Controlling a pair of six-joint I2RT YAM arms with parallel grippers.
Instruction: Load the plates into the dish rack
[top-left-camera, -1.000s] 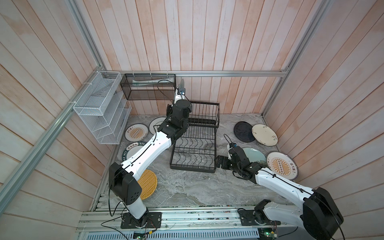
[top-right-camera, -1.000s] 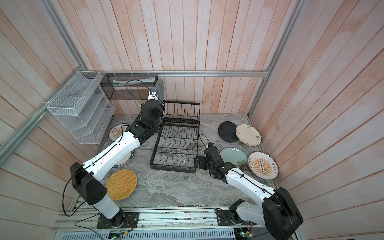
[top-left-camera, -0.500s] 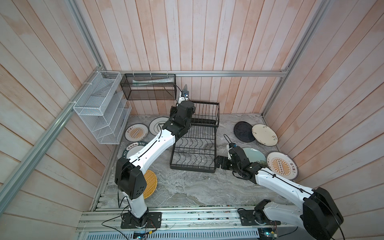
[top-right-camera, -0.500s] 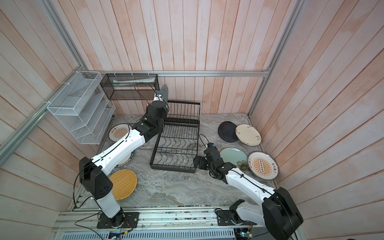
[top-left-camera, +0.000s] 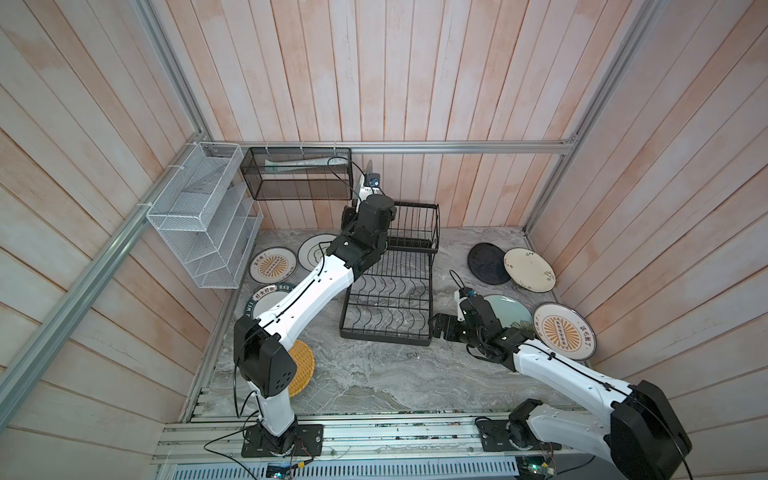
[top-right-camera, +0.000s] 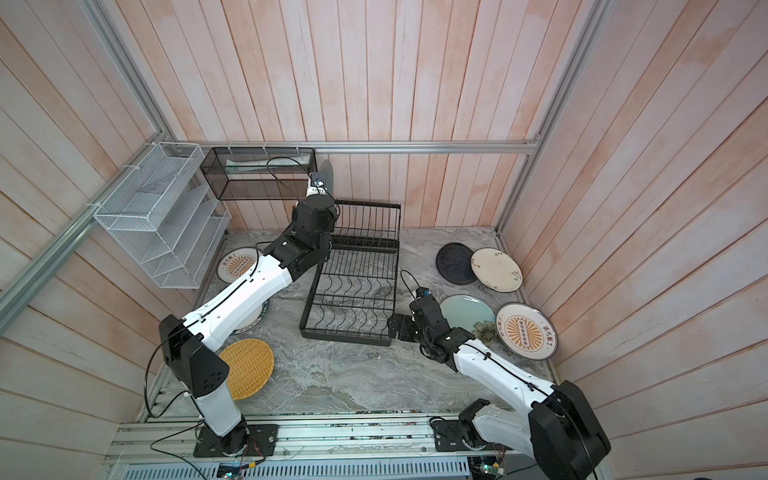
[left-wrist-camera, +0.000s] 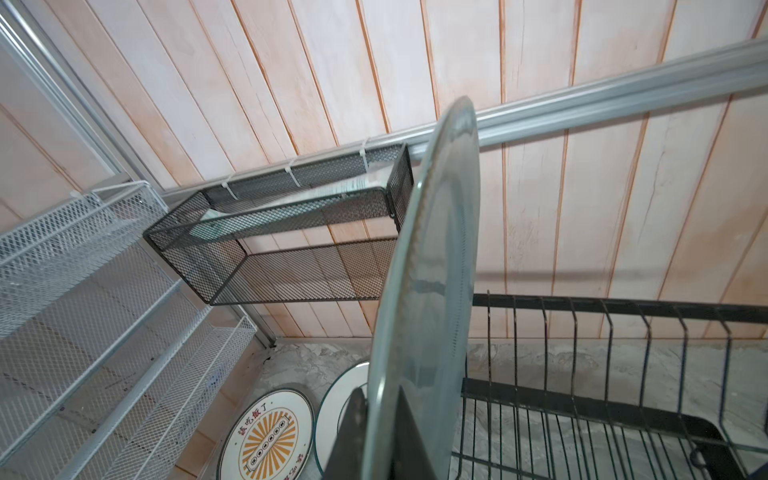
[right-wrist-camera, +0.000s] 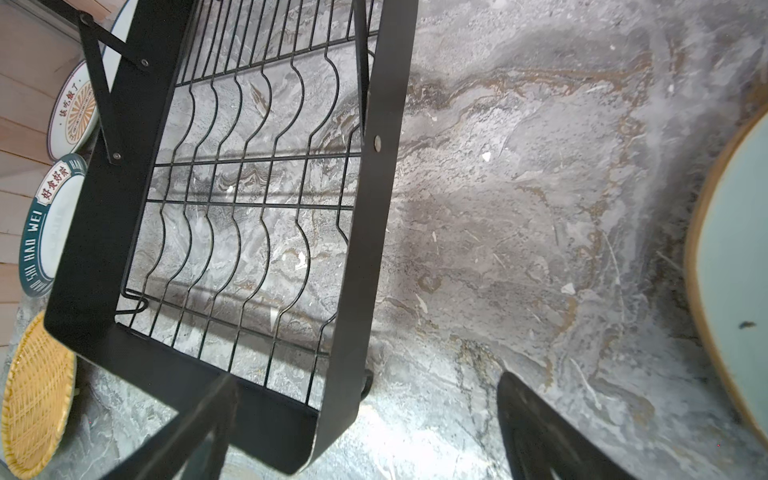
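Note:
The teal plate is already upright beside the rack's upper end wires, held in my left gripper. I will lower my left gripper slightly next to settle the plate, and let go of the plate's rim.
My left gripper (left-wrist-camera: 380, 415) is shut on the rim of a teal plate (left-wrist-camera: 432, 270), held on edge beside the upper end wires at the back left corner of the black dish rack (top-left-camera: 386, 299); the plate (top-right-camera: 326, 174) shows in a top view above the wrist. My right gripper (right-wrist-camera: 365, 415) is open low at the rack's front right corner (right-wrist-camera: 332, 415), which lies between its fingers. On the table lie two sunburst plates (top-left-camera: 272, 266) (top-left-camera: 563, 330), a white plate (top-left-camera: 318, 249), a lettered plate (top-left-camera: 266, 297), a yellow ribbed plate (top-left-camera: 301, 365), a black plate (top-left-camera: 486, 264), a cream plate (top-left-camera: 530, 270) and a pale green plate (top-left-camera: 505, 311).
A white mesh organizer (top-left-camera: 203, 220) hangs on the left wall. A black mesh basket (top-left-camera: 297, 178) hangs on the back wall, close beside the held plate. Wooden walls and an aluminium rail (top-left-camera: 457, 146) close the space on three sides.
My left arm has swung right and toward the back wall, carrying the plate to the rack's back left corner. The right arm has moved only slightly, its elbow shifting a little to the right.

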